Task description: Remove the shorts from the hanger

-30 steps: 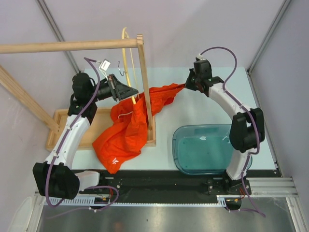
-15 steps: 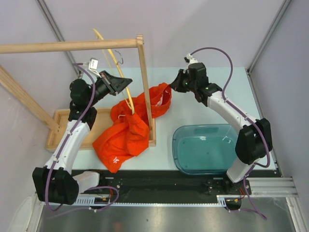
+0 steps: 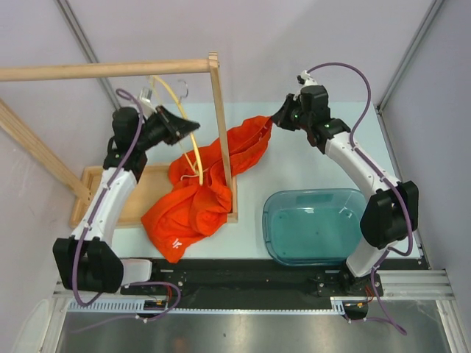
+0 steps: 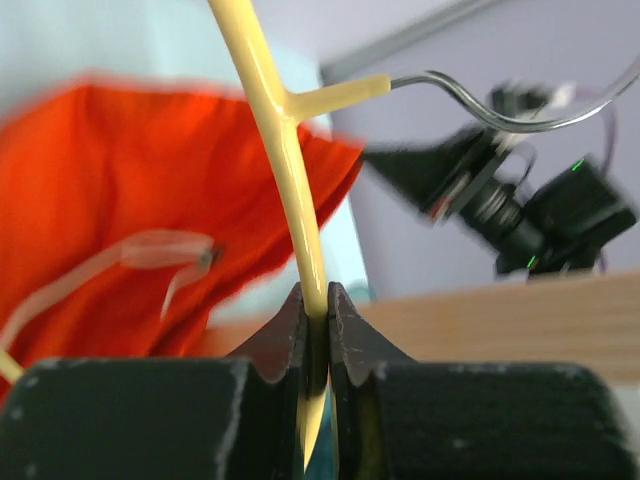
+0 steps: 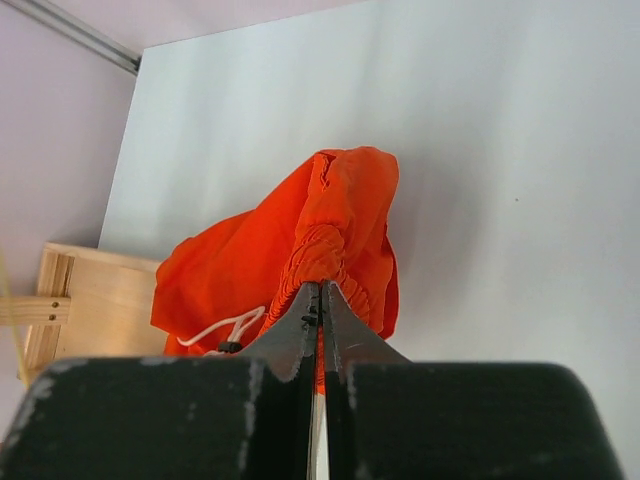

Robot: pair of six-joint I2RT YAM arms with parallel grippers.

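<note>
I need to raise and tilt my left gripper to hang the hanger on the rack's top bar (image 3: 179, 67) above it, because the hanger's silver hook is off the bar.
The orange-red shorts (image 3: 197, 202) lie bunched over the wooden rack base, with one end stretched up to the right. My right gripper (image 3: 279, 118) is shut on that end; the right wrist view shows its jaws pinching the gathered waistband (image 5: 322, 248), with the white drawstring (image 5: 226, 326) below. My left gripper (image 3: 188, 126) is shut on the pale-yellow hanger (image 3: 193, 125). In the left wrist view the hanger's bar (image 4: 285, 170) rises from between the jaws, its silver hook (image 4: 480, 100) pointing right. The hanger's lower end is in plain view above the shorts.
A wooden rack stands at the left: a top rail (image 3: 103, 70), an upright post (image 3: 221, 125) and a flat base (image 3: 94, 193) under the shorts. A teal tub (image 3: 316, 224) sits on the table at the front right. Grey walls close in on both sides.
The left gripper moved the hanger down and to the left, tilting it. The right gripper swung in toward the rack, then back out and rose, and the shorts' end is pulled taut again.
</note>
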